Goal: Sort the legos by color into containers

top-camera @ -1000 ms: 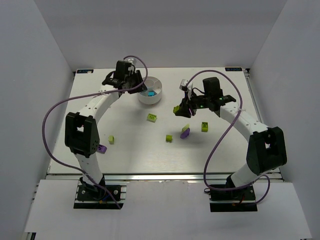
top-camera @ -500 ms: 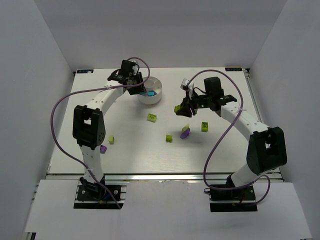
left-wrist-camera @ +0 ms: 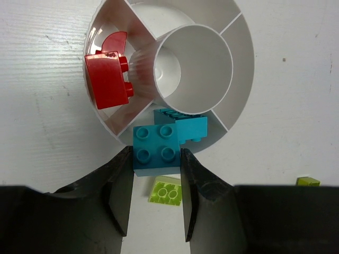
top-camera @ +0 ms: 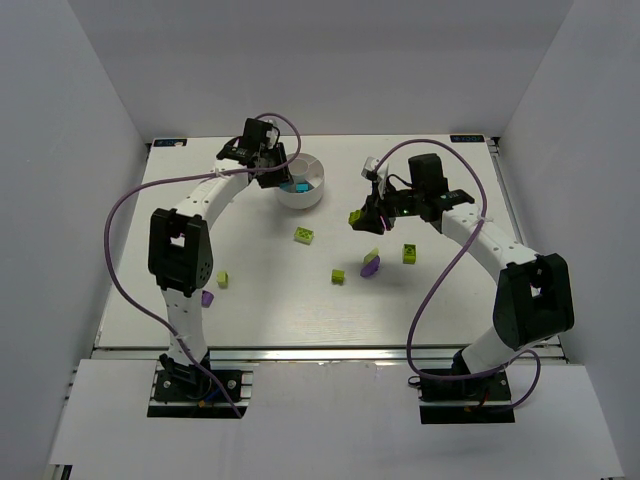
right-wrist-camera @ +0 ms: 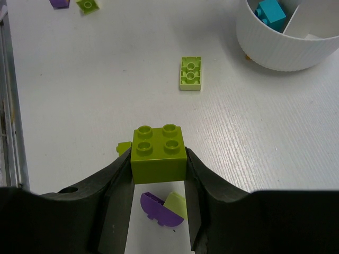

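My right gripper carries the lime lego (top-camera: 355, 217) over the dish's nearest empty wedge next and releases it, since that wedge lies outward and to the left in the top view.
The containers are the wedges and central well (left-wrist-camera: 193, 66) of a round white dish (top-camera: 314, 166) (left-wrist-camera: 241, 95) (right-wrist-camera: 288, 50). My left gripper (left-wrist-camera: 156, 159) (top-camera: 276, 177) is shut on a cyan lego (left-wrist-camera: 156, 151), held over the dish's near rim. Another cyan lego (left-wrist-camera: 185, 126) lies in the wedge just beyond it. Red legos (left-wrist-camera: 108, 79) fill the left wedge. My right gripper (right-wrist-camera: 159, 166) (top-camera: 362, 219) is shut on a lime lego (right-wrist-camera: 159, 153) (top-camera: 355, 217), held above the table to the right of the dish.
Loose legos lie on the table: lime ones (top-camera: 304, 235) (top-camera: 339, 276) (top-camera: 409, 254) (top-camera: 222, 279), and purple ones (top-camera: 370, 266) (top-camera: 206, 298). A lime plate (left-wrist-camera: 167, 191) lies under my left fingers. A purple-and-lime pair (right-wrist-camera: 164, 207) lies under my right fingers.
My left arm has come down a little, with the cyan lego still over the dish's rim. The right arm has barely moved.
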You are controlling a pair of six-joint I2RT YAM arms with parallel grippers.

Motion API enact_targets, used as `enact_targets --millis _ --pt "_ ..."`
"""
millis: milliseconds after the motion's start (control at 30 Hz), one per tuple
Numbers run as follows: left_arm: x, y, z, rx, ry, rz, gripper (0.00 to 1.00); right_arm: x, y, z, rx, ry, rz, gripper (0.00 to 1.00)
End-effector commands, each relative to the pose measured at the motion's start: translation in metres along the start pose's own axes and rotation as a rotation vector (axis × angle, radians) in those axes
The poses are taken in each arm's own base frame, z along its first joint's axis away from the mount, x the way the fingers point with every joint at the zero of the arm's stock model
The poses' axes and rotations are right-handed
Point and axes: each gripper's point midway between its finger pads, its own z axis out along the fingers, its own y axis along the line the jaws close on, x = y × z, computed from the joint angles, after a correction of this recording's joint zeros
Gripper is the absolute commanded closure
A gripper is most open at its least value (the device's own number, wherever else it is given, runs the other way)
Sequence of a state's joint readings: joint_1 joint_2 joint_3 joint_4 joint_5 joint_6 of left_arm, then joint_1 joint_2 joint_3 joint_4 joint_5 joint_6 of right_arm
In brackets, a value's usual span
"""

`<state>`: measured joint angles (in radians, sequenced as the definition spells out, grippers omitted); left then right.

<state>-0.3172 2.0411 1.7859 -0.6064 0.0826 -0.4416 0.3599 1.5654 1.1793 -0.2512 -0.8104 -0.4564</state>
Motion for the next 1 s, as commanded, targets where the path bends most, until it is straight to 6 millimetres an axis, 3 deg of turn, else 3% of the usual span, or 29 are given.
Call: enact_targets --millis 0,500,733,967 --pt "-0.023 -0.007 -0.007 0.002 -0.062 0.008 0.80 -0.012 0.000 -0.005 0.007 -0.038 -0.045 1.00" --pt "-0.018 -0.009 0.001 -0.014 -0.048 0.022 0.62 -0.012 0.000 -0.006 0.006 -0.041 -0.044 0.99" --pt "-0.021 -0.011 -0.002 -0.012 -0.058 0.024 0.49 -0.010 0.000 -0.006 0.006 -0.039 -0.039 1.00" --pt "-0.028 -0.016 -0.011 -0.002 -0.082 0.022 0.42 -0.010 0.000 -0.006 0.005 -0.040 -0.042 1.00"
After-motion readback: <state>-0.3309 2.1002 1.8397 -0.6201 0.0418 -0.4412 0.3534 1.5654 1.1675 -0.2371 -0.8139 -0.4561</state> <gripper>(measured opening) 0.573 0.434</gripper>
